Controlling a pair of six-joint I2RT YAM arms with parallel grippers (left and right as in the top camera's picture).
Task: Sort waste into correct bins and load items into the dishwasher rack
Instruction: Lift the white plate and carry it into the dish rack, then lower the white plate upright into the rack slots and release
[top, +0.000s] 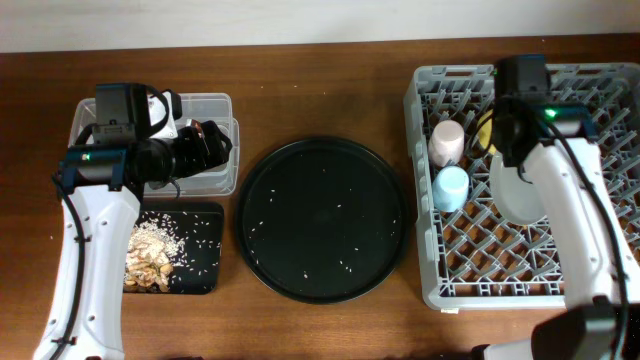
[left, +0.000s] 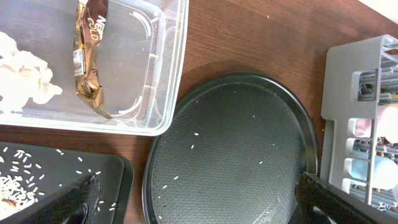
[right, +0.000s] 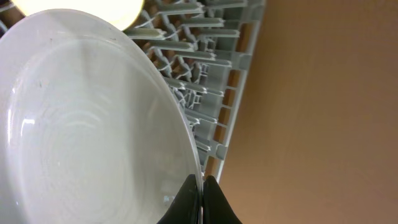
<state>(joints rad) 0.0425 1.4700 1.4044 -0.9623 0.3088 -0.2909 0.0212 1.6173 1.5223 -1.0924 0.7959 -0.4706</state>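
Observation:
The robot's right gripper needs to lower toward the left in the overhead view next and let go of the plate on the rack's wires beside the blue cup (top: 452, 187), because there is a gap there.
My left gripper (left: 196, 200) hangs wide open and empty over the clear tub's near edge and the round tray. Inside the clear tub (left: 169, 74) lie a crumpled white tissue (left: 22, 74) and a brown-gold snack wrapper (left: 90, 56). Food scraps (top: 150, 258) with rice grains sit in the shallow black tray (top: 200, 250). My right gripper (right: 203, 184) is shut on the rim of the pale plate (right: 87, 124), which it is lowering on edge into the dishwasher rack (top: 470, 260). A pink cup (top: 447, 142) and a blue cup (top: 452, 187) stand in the rack. The yellow bowl (right: 81, 9) lies behind the plate.
A large round black tray (top: 320, 220) with scattered rice grains lies between the bins and the rack. The rack's left wall (left: 339, 93) rises far from my left gripper, across the round tray. Bare wooden table (right: 323, 112) lies beyond the rack's far side.

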